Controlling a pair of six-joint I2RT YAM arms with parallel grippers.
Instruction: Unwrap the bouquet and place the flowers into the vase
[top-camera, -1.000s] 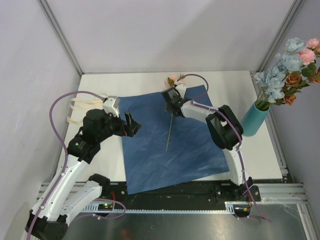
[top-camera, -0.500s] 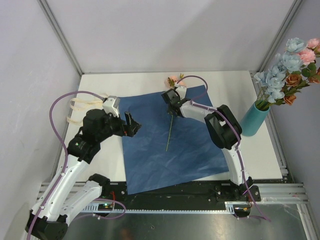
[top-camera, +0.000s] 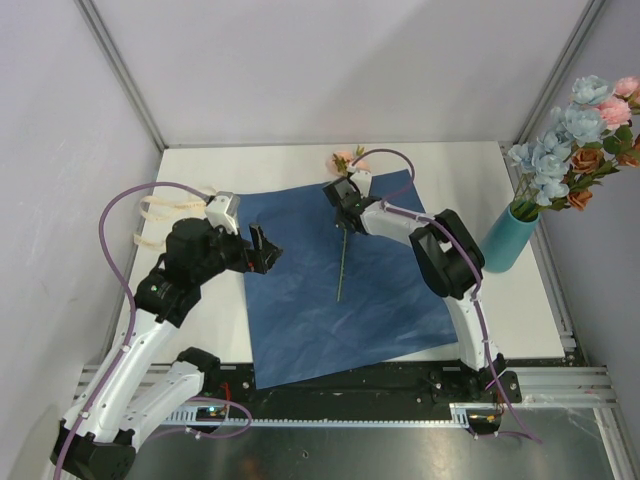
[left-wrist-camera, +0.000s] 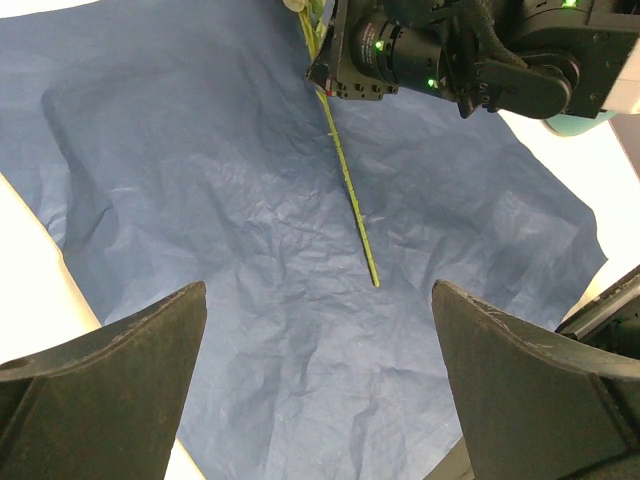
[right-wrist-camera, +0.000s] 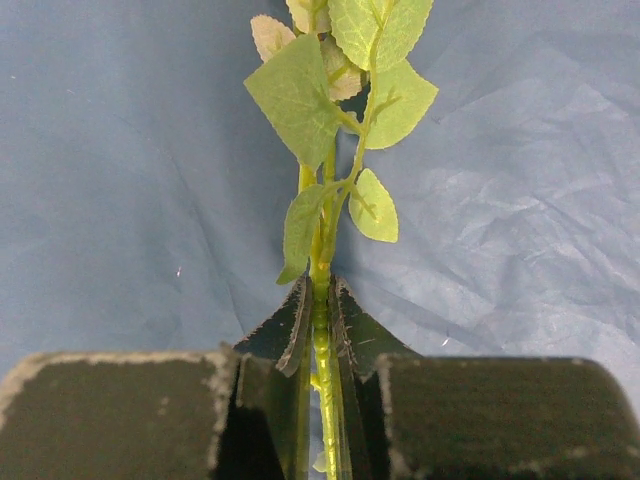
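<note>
The right gripper lifts across to the vase's opening on its right in the top view next. It then tilts the flower's flat-lying stem upright, lowers it and releases it.
The bouquet's blue paper lies spread flat on the white table. One flower lies on it, its green stem pointing toward me and its pink bloom past the paper's far edge. My right gripper is shut on that stem just below the leaves, its fingertips pressed against it on both sides. My left gripper hovers open over the paper's left side, and its fingers have nothing between them. The teal vase stands at the right with several flowers in it.
A cream ribbon lies on the table to the left of the paper, behind my left arm. Metal frame posts and grey walls close in the back and sides. The vase stands close to the right table edge.
The right gripper's jaws have closed on the flower stem. The stem's near end has shifted slightly to the right. The left arm has not moved.
</note>
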